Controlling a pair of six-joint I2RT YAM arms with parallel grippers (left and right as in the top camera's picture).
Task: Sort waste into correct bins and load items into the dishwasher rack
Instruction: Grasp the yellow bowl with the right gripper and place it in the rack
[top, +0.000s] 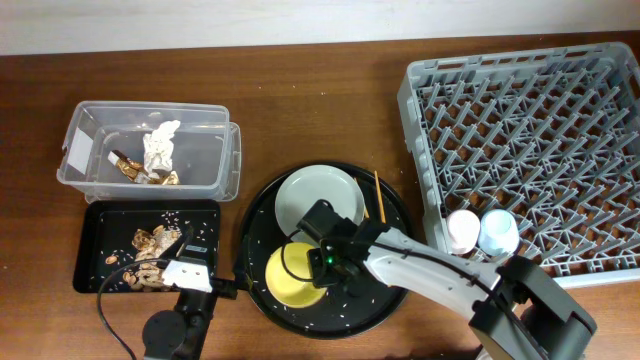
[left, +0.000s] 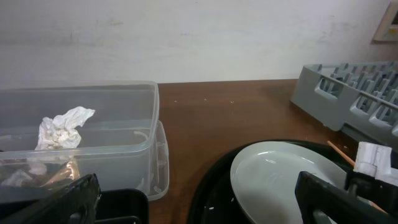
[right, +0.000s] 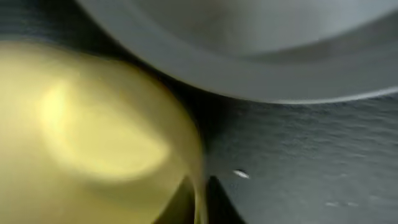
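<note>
The robot's right gripper needs to lift, swing to the right in the overhead view, across to the free rack wires beyond the cups, then tilt and let go of the bowl (top: 290, 282).
My right gripper (top: 322, 262) is shut on the rim of the small yellow bowl (top: 290, 282), one finger each side of the rim in the right wrist view (right: 200, 196). The bowl (right: 93, 124) sits on the round black tray next to the pale grey-green plate (top: 315, 195) (right: 249, 43). Two wooden chopsticks (top: 380, 195) lie right of the plate. My left gripper (top: 190, 262) (left: 199, 205) is open and empty over the shallow black tray (top: 100, 225), which holds food scraps (top: 150, 245). The clear tub (top: 90, 150) holds the napkin (top: 160, 148) (left: 62, 127) and the wrapper (top: 135, 170).
The grey dishwasher rack (top: 540, 130) (left: 348, 93) fills the right side, with a pink cup (top: 462, 232) and a blue cup (top: 498, 232) upside down at its near left corner. The round black tray (top: 390, 290) carries scattered rice grains.
</note>
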